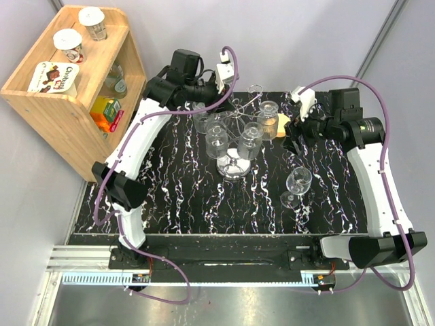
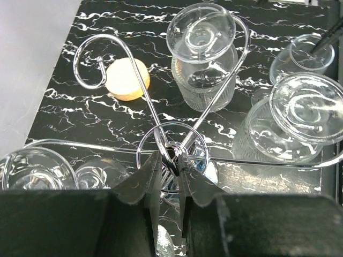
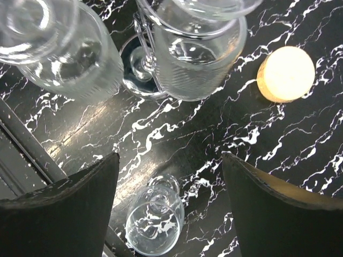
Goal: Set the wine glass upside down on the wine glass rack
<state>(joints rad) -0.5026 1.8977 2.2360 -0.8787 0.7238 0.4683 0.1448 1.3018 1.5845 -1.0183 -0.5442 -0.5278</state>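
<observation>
The wine glass stands upright with its open rim at the top. My right gripper needs to move back and down next, with its fingers on either side of the wine glass rim's far edge [image 1: 309, 174] [image 3: 179, 227], and close.
The chrome wine glass rack [image 1: 233, 165] stands mid-table on its round mirror base, with several clear glasses hanging upside down from its curled arms. My left gripper [image 1: 219, 109] is above it, shut on the hub at the top of the post [image 2: 172, 153]. One wine glass [image 1: 298, 185] stands upright and alone on the black marble table, right of the rack. It also shows in the right wrist view [image 3: 155, 220], below and between my right gripper's [image 3: 170, 160] open, empty jaws. My right gripper [image 1: 293, 136] hovers right of the rack, behind that glass.
A round yellow disc [image 1: 285, 124] lies on the table by the rack's right side, also seen in the left wrist view [image 2: 126, 79] and right wrist view [image 3: 285, 74]. A wooden shelf [image 1: 68, 102] with yoghurt cups and jars stands at the far left.
</observation>
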